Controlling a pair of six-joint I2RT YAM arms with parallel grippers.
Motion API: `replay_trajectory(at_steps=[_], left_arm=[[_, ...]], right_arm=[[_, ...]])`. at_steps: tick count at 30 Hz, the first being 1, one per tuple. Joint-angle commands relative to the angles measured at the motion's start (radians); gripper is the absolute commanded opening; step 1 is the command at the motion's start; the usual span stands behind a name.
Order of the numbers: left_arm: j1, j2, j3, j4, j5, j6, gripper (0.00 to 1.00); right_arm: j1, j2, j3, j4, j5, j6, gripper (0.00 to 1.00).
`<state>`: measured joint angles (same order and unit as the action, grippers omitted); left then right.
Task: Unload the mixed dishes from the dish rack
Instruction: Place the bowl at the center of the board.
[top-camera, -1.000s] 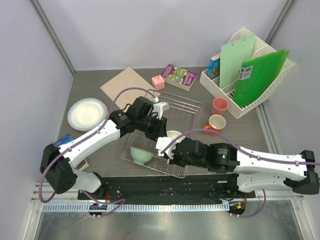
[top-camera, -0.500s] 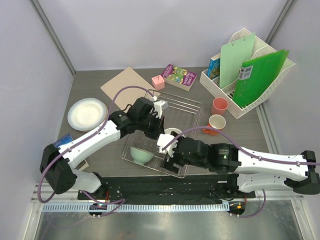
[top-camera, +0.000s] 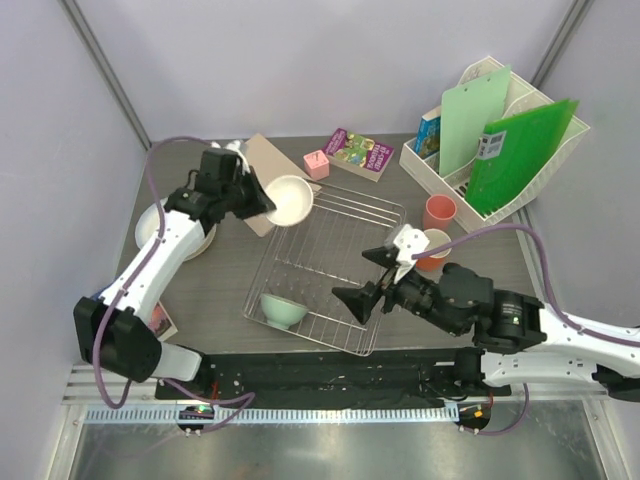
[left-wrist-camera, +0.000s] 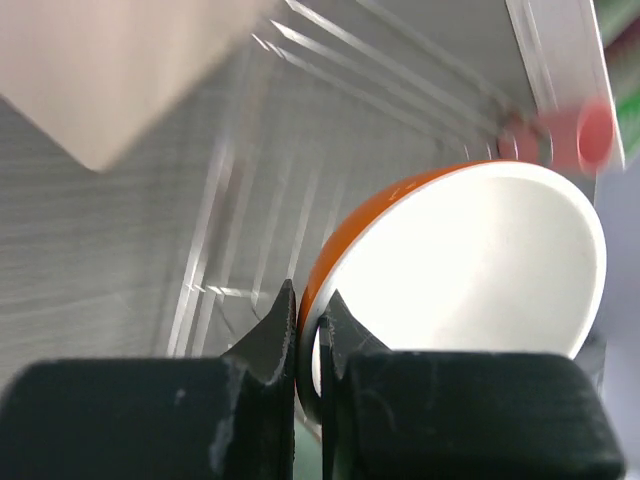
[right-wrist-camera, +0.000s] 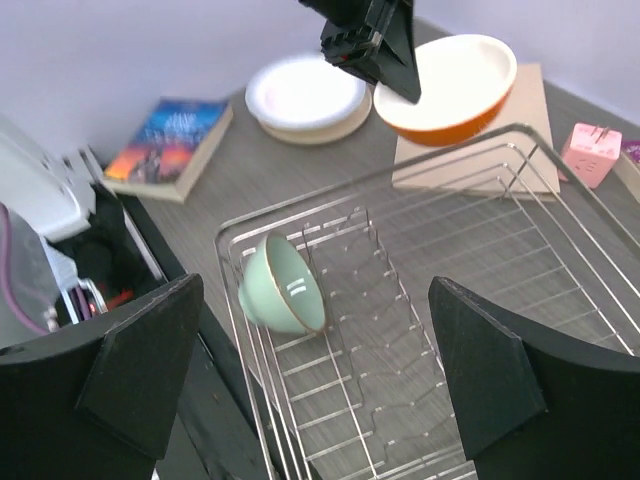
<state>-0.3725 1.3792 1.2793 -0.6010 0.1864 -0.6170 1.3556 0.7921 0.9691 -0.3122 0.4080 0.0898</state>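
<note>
My left gripper next moves outward from the rack, then down to set the orange bowl on the tan board (top-camera: 267, 178) (left-wrist-camera: 122, 62), since the board's surface is empty.
My left gripper (top-camera: 252, 200) (left-wrist-camera: 308, 322) is shut on the rim of the orange bowl (top-camera: 290, 200) (left-wrist-camera: 470, 270), which has a white inside. It holds the bowl in the air over the back-left corner of the dish rack (top-camera: 330, 250) (right-wrist-camera: 470, 290). A mint-green bowl (top-camera: 283, 310) (right-wrist-camera: 283, 283) lies tilted in the rack's near-left corner. Over the rack's right side, my right gripper (top-camera: 368, 280) (right-wrist-camera: 318, 340) hangs wide open and holds nothing. Cream plates (top-camera: 172, 228) (right-wrist-camera: 305, 95) are stacked on the table to the left. A pink cup (top-camera: 438, 212) and an orange cup (top-camera: 432, 245) stand right of the rack.
A tan board (top-camera: 250, 165) lies behind the rack, with a pink cube (top-camera: 316, 163) and a book (top-camera: 360, 153) beside it. A white file organizer (top-camera: 520, 205) with green folders stands at the back right. Another book (right-wrist-camera: 180, 130) lies near the front left.
My left gripper shut on the orange bowl, took it from my right gripper and carried it to the back left. My right gripper opened wide and drew back to the right.
</note>
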Motion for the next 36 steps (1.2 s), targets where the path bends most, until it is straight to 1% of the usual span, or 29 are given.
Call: replay_trajectory(at_steps=[1,2,3,4,5,6,7,8,9,10,12,13,16,17,20,25,28,31,32,34,35,36], left_arm=[[0.142,0.095,0.127,0.092,-0.128,-0.095,0.0],[0.161,0.127,0.182,0.099,-0.14,-0.098,0.0],[0.174,0.209,0.216,0.102,-0.149,-0.098,0.0],[0.197,0.249,0.253,0.101,-0.157,-0.095,0.0],[0.204,0.294,0.334,0.101,-0.169,-0.08,0.0],[0.208,0.347,0.382,0.071,-0.18,-0.076,0.0],[0.217,0.439,0.472,0.06,-0.179,-0.069,0.0],[0.221,0.49,0.515,0.041,-0.212,-0.063,0.0],[0.23,0.532,0.556,0.035,-0.222,-0.058,0.0],[0.234,0.614,0.625,0.03,-0.223,-0.058,0.0],[0.25,0.687,0.693,0.012,-0.243,-0.082,0.0],[0.254,0.757,0.747,0.009,-0.249,-0.09,0.0],[0.274,0.842,0.827,-0.013,-0.278,-0.127,0.0],[0.276,0.886,0.845,-0.029,-0.288,-0.135,0.0],[0.291,0.946,0.885,-0.049,-0.306,-0.151,0.0],[0.314,0.991,0.879,-0.072,-0.312,-0.184,0.0],[0.322,0.997,0.862,-0.074,-0.317,-0.193,0.0],[0.323,0.989,0.856,-0.086,-0.321,-0.188,0.11],[0.323,0.983,0.853,-0.088,-0.315,-0.187,0.23],[0.326,0.953,0.833,-0.088,-0.312,-0.184,0.38],[0.326,0.939,0.824,-0.077,-0.311,-0.182,0.49],[0.328,0.923,0.809,-0.079,-0.315,-0.182,0.55]], right_arm=[[0.004,-0.034,-0.043,0.123,0.083,0.067,1.0],[0.002,-0.042,-0.065,0.13,0.087,0.071,1.0],[0.0,-0.044,-0.076,0.142,0.092,0.08,1.0],[0.004,-0.044,-0.096,0.148,0.095,0.087,1.0],[0.004,-0.044,-0.104,0.154,0.097,0.09,0.99],[0.004,-0.045,-0.112,0.162,0.098,0.091,1.0],[0.004,-0.045,-0.121,0.163,0.101,0.096,1.0],[0.004,-0.045,-0.125,0.165,0.101,0.102,1.0],[0.004,-0.047,-0.125,0.166,0.103,0.102,1.0],[0.002,-0.05,-0.135,0.168,0.098,0.1,1.0],[0.002,-0.06,-0.147,0.182,0.104,0.099,1.0],[0.004,-0.062,-0.151,0.182,0.106,0.091,1.0],[0.002,-0.07,-0.153,0.177,0.123,0.082,1.0],[0.002,-0.071,-0.153,0.176,0.126,0.083,1.0],[0.0,-0.083,-0.162,0.176,0.141,0.084,1.0],[0.002,-0.071,-0.176,0.174,0.179,0.073,1.0],[0.002,-0.053,-0.17,0.17,0.169,0.074,1.0],[0.002,-0.04,-0.173,0.168,0.167,0.076,1.0],[0.002,-0.033,-0.173,0.168,0.169,0.077,1.0],[0.0,-0.03,-0.175,0.167,0.169,0.076,1.0],[0.002,-0.03,-0.175,0.167,0.17,0.079,1.0],[0.002,-0.028,-0.176,0.167,0.172,0.077,1.0]])
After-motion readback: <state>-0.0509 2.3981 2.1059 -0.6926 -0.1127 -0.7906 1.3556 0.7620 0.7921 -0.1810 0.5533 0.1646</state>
